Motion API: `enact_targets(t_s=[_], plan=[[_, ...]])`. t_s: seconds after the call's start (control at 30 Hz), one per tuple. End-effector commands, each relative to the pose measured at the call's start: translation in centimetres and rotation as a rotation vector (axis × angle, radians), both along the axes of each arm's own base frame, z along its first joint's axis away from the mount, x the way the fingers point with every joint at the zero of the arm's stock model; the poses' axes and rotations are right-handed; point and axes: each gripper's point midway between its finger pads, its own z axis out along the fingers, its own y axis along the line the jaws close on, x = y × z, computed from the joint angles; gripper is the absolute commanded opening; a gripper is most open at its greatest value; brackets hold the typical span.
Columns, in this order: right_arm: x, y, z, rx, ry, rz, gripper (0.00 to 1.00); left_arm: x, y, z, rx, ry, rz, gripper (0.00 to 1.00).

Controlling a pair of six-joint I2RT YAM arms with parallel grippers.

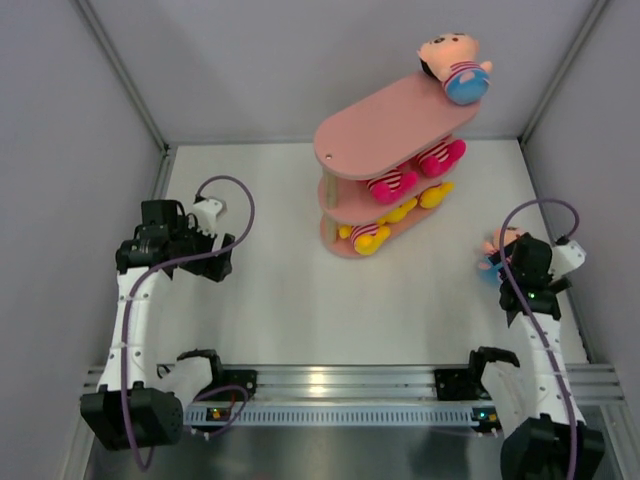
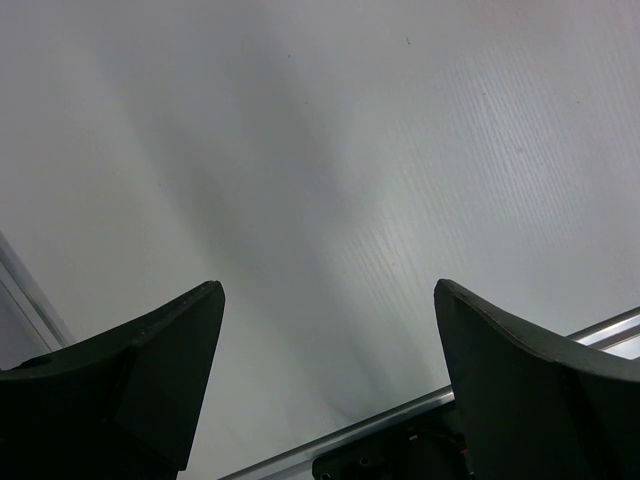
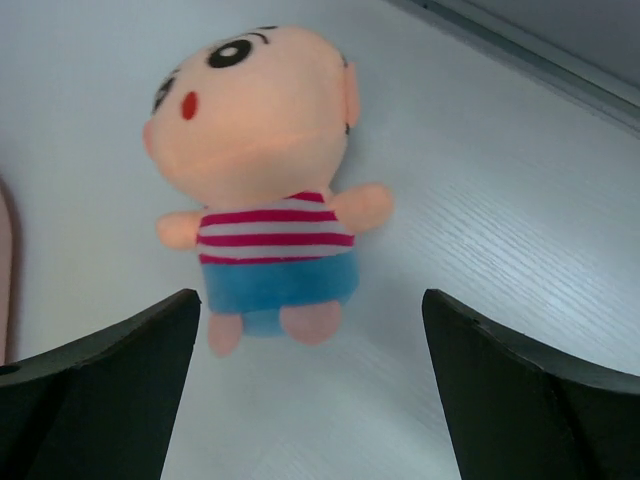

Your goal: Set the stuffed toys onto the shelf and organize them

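Note:
The toy's feet point toward the open fingers of my right gripper, so next it will move down and toward the blue bottom of the toy [image 1: 490,272] [image 3: 280,286] and close there.
The pink three-tier shelf [image 1: 385,128] stands at the back right of the table. A peach-headed toy in a striped shirt [image 1: 455,68] lies on the far end of its top board. Two hot pink toys [image 1: 393,184] sit on the middle tier and yellow toys [image 1: 371,238] on the bottom one. Another striped, blue-bottomed toy [image 3: 270,190] lies on its back on the table at the right [image 1: 494,245]. My right gripper [image 3: 310,298] is open just short of its feet [image 1: 506,262], not touching it. My left gripper [image 2: 330,290] hangs open over bare table at the left [image 1: 222,250].
Grey walls close in the table on the left, right and back. An aluminium rail [image 1: 330,380] runs along the near edge between the arm bases and shows in the left wrist view [image 2: 400,418]. A wall edge [image 3: 530,50] lies close to the right of the loose toy.

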Motion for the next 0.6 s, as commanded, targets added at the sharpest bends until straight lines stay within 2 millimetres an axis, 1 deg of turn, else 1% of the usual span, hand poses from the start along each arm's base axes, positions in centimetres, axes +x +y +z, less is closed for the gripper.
enact_targets(t_s=[0.0,0.03,0.07,0.1,0.13,0.2,0.23,0.27,0.3,0.33,0.37,0.4,0.43,0.5,0.53,0.57], plan=[[0.7,0.1,-3.2,0.127,0.000,-0.002,0.92,0.1,0.1,0.0,0.025,0.000,-0.004,0.92],[1.3,0.5,-3.7,0.152,-0.007,0.020,0.91,0.2,-0.1,0.0,0.025,-0.002,-0.010,0.92],[1.3,0.6,-5.1,0.174,0.025,0.015,0.90,0.2,-0.1,0.0,0.026,0.000,-0.011,0.92],[1.8,0.5,-5.3,0.176,0.012,0.012,0.89,0.3,-0.1,0.1,0.029,-0.002,-0.014,0.92],[1.7,0.4,-6.3,0.180,0.046,-0.001,0.88,0.3,-0.2,0.1,0.031,-0.005,-0.014,0.92],[2.1,0.1,-6.6,0.170,0.045,0.002,0.81,0.4,-0.2,0.3,0.030,-0.006,-0.015,0.92],[2.6,0.1,-6.5,0.163,0.031,0.020,0.75,0.4,-0.2,0.3,0.031,-0.006,-0.015,0.92],[2.8,0.1,-6.3,0.160,0.020,0.026,0.56,0.5,-0.1,0.3,0.032,-0.007,-0.013,0.92],[2.9,0.1,-6.1,0.154,0.015,0.031,0.44,0.5,-0.2,0.4,0.031,-0.007,-0.014,0.92],[3.2,0.0,-5.3,0.142,-0.009,0.041,0.34,0.5,-0.2,0.4,0.029,-0.007,-0.015,0.92],[3.3,-0.1,-4.8,0.123,-0.012,0.055,0.15,0.6,-0.3,0.4,0.027,-0.007,-0.015,0.92],[3.4,-0.2,-4.2,0.105,-0.023,0.063,0.05,0.6,-0.3,0.5,0.027,-0.007,-0.015,0.92],[3.5,-0.6,-2.4,0.069,-0.045,0.070,0.00,0.7,-0.3,0.6,0.022,-0.011,-0.013,0.92],[3.7,-0.9,0.1,0.018,-0.077,0.086,0.00,0.8,-0.4,0.7,0.019,-0.012,-0.015,0.92],[4.2,-1.2,3.6,-0.044,-0.130,0.115,0.00,0.8,-0.4,0.9,0.016,-0.014,-0.012,0.92],[4.3,-1.1,5.1,-0.069,-0.145,0.142,0.00,0.9,-0.5,1.0,0.014,-0.018,-0.016,0.92]])
